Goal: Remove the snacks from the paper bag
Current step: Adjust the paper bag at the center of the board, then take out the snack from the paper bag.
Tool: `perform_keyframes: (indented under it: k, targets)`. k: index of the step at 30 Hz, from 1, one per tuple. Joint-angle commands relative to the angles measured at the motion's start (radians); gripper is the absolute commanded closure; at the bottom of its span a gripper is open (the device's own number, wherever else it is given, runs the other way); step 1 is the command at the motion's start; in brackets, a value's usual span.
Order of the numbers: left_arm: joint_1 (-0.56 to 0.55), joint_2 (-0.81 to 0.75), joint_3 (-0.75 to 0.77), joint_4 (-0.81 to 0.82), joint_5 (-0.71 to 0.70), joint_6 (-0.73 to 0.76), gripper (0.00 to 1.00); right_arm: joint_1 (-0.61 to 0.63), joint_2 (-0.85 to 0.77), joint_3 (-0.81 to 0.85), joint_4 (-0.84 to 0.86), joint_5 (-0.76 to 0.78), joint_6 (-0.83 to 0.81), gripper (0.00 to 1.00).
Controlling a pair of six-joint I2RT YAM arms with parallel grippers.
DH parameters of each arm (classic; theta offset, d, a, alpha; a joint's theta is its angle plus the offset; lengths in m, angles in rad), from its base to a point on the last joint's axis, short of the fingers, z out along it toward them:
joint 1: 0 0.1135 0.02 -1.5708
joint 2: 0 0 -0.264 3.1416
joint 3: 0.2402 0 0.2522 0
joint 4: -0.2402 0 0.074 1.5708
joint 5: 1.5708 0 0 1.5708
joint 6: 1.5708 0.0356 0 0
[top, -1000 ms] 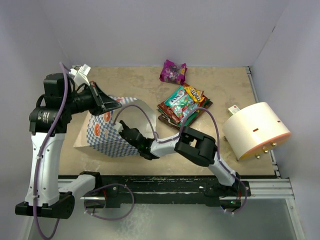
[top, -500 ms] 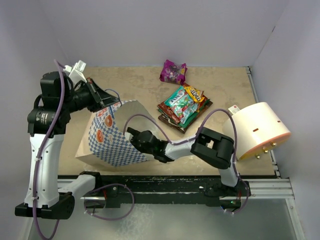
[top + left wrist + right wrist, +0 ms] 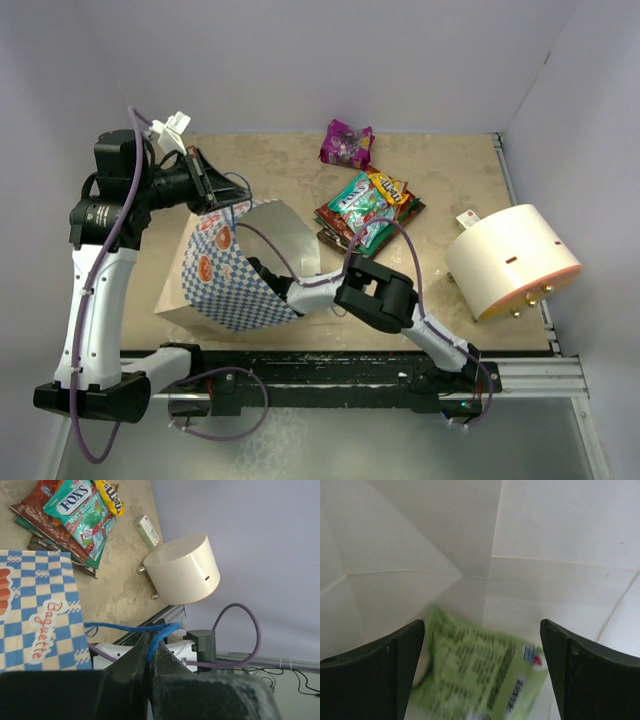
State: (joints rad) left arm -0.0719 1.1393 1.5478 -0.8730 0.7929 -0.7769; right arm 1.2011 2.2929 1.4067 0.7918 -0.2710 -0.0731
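The right gripper moves outward and slightly down inside the bag next and closes on the pale green packet (image 3: 475,680), since that packet lies ahead of its open fingers.
The paper bag (image 3: 228,283) lies tipped on the table, mouth toward the right. My left gripper (image 3: 222,196) is shut on its blue string handle (image 3: 161,630) and holds the mouth up; its fingertips (image 3: 148,641) pinch the string. My right gripper (image 3: 266,279) reaches into the bag's mouth. In the right wrist view it (image 3: 482,645) stands open inside the white bag, with a pale green packet (image 3: 475,680) lying between its fingers, blurred and untouched. Several snacks (image 3: 366,210) are piled on the table right of the bag, and a magenta packet (image 3: 346,142) lies farther back.
A large cream cylinder (image 3: 512,260) lies on its side at the right, a small pale packet (image 3: 468,217) by its top left. Grey walls close in the table at the back and sides. A black rail (image 3: 330,375) runs along the near edge.
My left gripper has kept hold of the handle, keeping the bag's mouth open. My right arm drew back to the right, then pushed deeper into the bag.
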Motion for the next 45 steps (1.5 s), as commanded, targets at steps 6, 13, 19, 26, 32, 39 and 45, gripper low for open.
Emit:
perform_keyframes:
  k: [6,13,19,26,32,39,45]
  targets:
    - [0.004,-0.076,-0.016,-0.061,0.027,0.061,1.0,-0.01,0.114,0.209,-0.204,0.262,0.071,0.16]
    - [0.004,-0.169,-0.096,-0.184,-0.087,0.105,1.0,-0.115,0.068,0.166,-0.256,0.363,0.156,0.52]
    - [0.004,-0.196,-0.098,-0.301,-0.292,0.128,1.0,-0.131,-0.021,0.1,-0.264,0.432,0.086,0.87]
    - [0.004,-0.254,-0.122,-0.369,-0.488,0.121,1.0,-0.128,-0.121,-0.023,-0.218,0.474,0.107,0.99]
    - [0.004,-0.248,-0.145,-0.27,-0.414,0.047,1.0,-0.114,-0.178,-0.067,-0.203,0.399,0.085,1.0]
    - [0.004,-0.206,-0.141,-0.162,-0.331,0.013,1.0,-0.097,-0.315,-0.153,-0.183,0.167,0.156,1.0]
    - [0.004,-0.157,-0.113,-0.063,-0.277,0.008,1.0,-0.052,-0.428,-0.319,-0.215,0.028,0.202,1.0]
